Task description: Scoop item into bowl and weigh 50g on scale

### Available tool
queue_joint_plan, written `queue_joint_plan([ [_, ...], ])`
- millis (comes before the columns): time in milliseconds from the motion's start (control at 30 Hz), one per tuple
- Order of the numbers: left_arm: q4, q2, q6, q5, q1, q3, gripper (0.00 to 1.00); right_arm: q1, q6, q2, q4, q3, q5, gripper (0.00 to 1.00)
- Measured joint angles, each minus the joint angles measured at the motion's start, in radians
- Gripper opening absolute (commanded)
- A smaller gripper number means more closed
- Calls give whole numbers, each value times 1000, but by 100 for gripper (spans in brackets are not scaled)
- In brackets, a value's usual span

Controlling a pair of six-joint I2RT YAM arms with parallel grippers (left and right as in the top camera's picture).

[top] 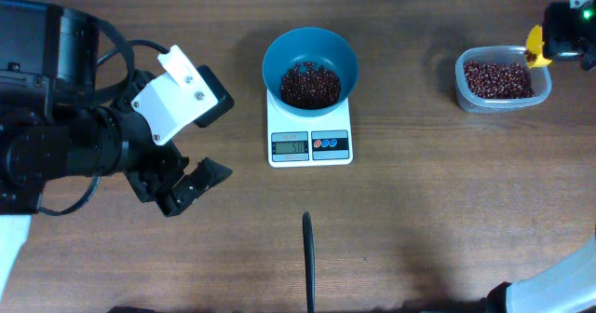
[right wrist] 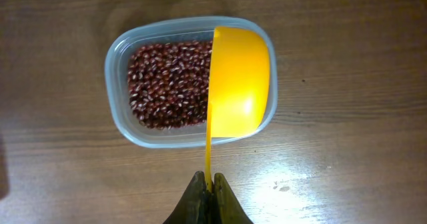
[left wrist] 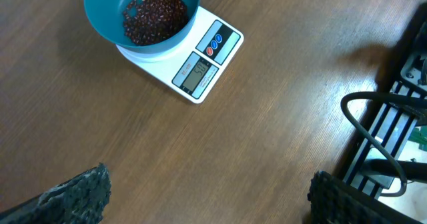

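Observation:
Next, my right gripper needs to bring the scoop (right wrist: pixel 239 77) back and down onto bare tabletop on the tub's near side and release it, since the display shows the asked weight.
The teal-blue bowl (top: pixel 310 66) stands on the white scale (top: pixel 309 138) and holds a heap of red-brown beans (top: pixel 310 85). In the left wrist view the bowl (left wrist: pixel 141 14) and scale (left wrist: pixel 200 64) lie at top left, and the display reads about 50. My left gripper (top: pixel 191 184) is open and empty over bare table, left of the scale; its fingertips (left wrist: pixel 207 196) are wide apart. My right gripper (right wrist: pixel 210 187) is shut on the handle of a yellow scoop (right wrist: pixel 239 77), held on edge over the clear tub (right wrist: pixel 120 84) of beans (right wrist: pixel 167 84).
The clear tub (top: pixel 503 78) of beans stands at the far right. A black cable and frame (left wrist: pixel 387 137) sit at the right edge of the left wrist view. A thin black post (top: pixel 308 257) rises at the front middle.

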State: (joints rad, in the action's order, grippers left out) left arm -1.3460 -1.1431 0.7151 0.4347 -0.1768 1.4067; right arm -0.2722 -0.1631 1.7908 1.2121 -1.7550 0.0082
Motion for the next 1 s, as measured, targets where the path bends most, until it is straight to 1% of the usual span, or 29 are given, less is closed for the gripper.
queue_joint_plan([
  [133, 0, 0, 0, 0, 0, 0, 99, 0, 29, 7, -2, 0, 22, 4],
  [400, 0, 0, 0, 0, 0, 0, 99, 1, 33, 12, 11, 0, 37, 4],
  [467, 0, 0, 0, 0, 0, 0, 99, 20, 33, 12, 31, 0, 88, 4],
  [567, 0, 0, 0, 0, 0, 0, 99, 95, 35, 12, 31, 0, 134, 4],
  [700, 0, 0, 0, 0, 0, 0, 99, 91, 72, 12, 28, 0, 77, 4],
  [767, 0, 0, 0, 0, 0, 0, 99, 26, 82, 12, 12, 0, -100, 4],
  [833, 0, 0, 0, 0, 0, 0, 99, -94, 81, 9, 19, 0, -342, 4],
  [933, 0, 0, 0, 0, 0, 0, 99, -284, 82, 2, 120, 0, -508, 4],
  [1000, 0, 0, 0, 0, 0, 0, 99, -386, 82, 0, 209, -3, -547, 4],
])
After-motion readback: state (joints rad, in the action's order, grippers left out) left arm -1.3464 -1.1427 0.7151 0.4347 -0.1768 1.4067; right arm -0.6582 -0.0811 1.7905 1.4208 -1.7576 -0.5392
